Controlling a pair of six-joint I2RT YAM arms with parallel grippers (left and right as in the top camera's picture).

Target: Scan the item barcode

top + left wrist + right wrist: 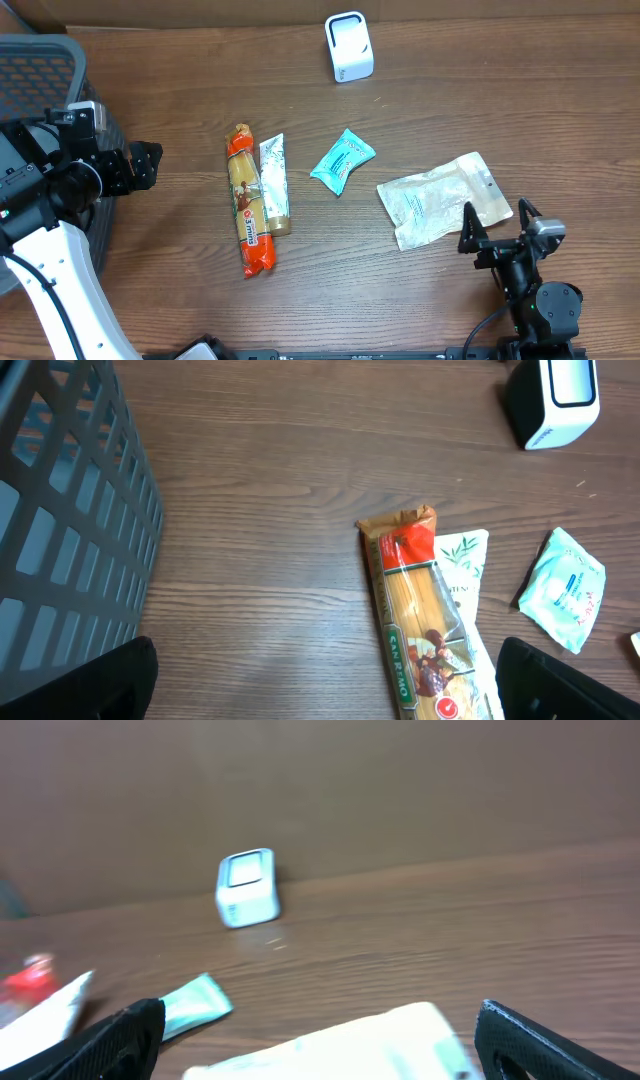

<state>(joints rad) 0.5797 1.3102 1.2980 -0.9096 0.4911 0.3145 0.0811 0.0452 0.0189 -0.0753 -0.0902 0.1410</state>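
Note:
The table is bare beside the white pouch's edge opposite the teal packet, so there is room for my right gripper. It will turn toward the left in the overhead view next while it goes down onto that edge.
A white barcode scanner (pixel 349 47) stands at the back of the table; both wrist views catch it too, scanner (pixel 555 400) and scanner (pixel 246 887). Several items lie mid-table: a long pasta pack (pixel 251 205) (pixel 415 620), a white-green tube with a gold cap (pixel 274 185) beside it, a teal packet (pixel 342 160) (pixel 195 1003) and a white pouch (pixel 443 198) (pixel 370 1045). My left gripper (pixel 140 165) (pixel 325 690) hangs open left of the pasta, holding nothing. My right gripper (pixel 497 228) (pixel 320 1040) is open just behind the white pouch's near edge, empty.
A dark mesh basket (pixel 40 60) (pixel 60 510) stands at the far left, close to my left arm. A brown cardboard wall runs along the back of the table behind the scanner.

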